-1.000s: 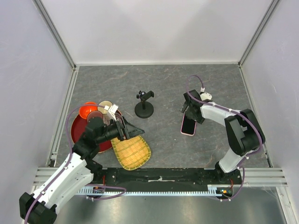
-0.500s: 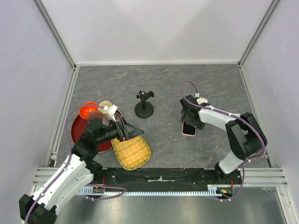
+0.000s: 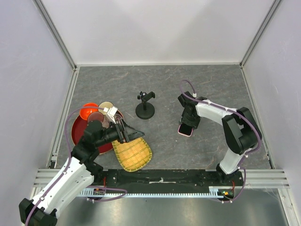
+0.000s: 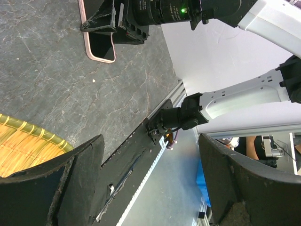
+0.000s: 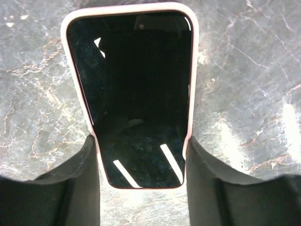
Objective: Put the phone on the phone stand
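I will next move my left gripper to the right in the top view, to the phone's pink long edge point(image 3: 179, 129) point(image 4: 87, 44), and close it there, because the stand is nearer this gripper.
The phone point(image 3: 185, 130), black screen in a pink case, lies flat on the grey table right of centre. From above, my right gripper point(image 3: 188, 120) comes down over its far end. In the right wrist view both fingers point(image 5: 81, 175) press against the pink long edges of the phone point(image 5: 134, 89), so my right gripper point(image 5: 141, 162) is shut on the phone. The phone stand point(image 3: 145, 107), a black disc with a post and clamp, stands apart to the left. My left gripper point(image 3: 128, 133) hangs open over the woven tray; its wrist view shows the phone point(image 4: 99, 44) far off and nothing between the fingers point(image 4: 150, 179).
A red tray point(image 3: 81, 136) with a red bowl point(image 3: 87, 112) and a tan cup point(image 3: 106, 107) sits at the left. A woven bamboo tray point(image 3: 133, 154) lies near the front edge. White walls close in the table on three sides.
My right gripper slid left over the phone's end and its fingers closed onto the case edges; the phone shifted slightly left. The left arm stayed still.
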You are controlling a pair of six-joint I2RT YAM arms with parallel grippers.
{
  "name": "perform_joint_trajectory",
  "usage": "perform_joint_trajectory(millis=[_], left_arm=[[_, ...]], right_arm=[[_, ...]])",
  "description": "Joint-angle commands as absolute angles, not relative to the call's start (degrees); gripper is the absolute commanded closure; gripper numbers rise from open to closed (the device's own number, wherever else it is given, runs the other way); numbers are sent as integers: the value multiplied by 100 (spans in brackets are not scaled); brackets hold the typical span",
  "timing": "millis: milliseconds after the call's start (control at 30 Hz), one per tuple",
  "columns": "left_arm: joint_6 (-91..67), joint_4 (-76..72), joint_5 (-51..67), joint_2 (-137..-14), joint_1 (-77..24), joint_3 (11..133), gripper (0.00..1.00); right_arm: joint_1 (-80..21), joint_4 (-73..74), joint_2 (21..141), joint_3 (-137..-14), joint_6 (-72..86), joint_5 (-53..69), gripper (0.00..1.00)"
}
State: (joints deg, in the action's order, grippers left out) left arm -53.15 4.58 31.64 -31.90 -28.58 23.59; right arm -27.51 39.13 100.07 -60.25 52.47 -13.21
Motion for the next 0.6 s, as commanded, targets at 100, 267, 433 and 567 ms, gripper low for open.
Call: perform_joint_trajectory(millis=[100, 267, 433, 567], left_arm=[[-5229, 580, 3199, -3050, -2830, 2347, 13], [-5247, 545, 3173, -3085, -2830, 2373, 13], [-5300, 501, 3190, -3164, -2830, 2434, 13], [-5379, 378, 3286, -3173, -2830, 2435, 13]], right_arm=[[-2856, 4140, 10277, -5582, 4854, -1836, 100], [-2918, 2859, 8722, -4782, 3939, -1924, 100], [-2918, 2558, 7533, -4606, 3359, -2206, 100], [-2918, 1367, 6585, -3965, 2666, -1838, 100]])
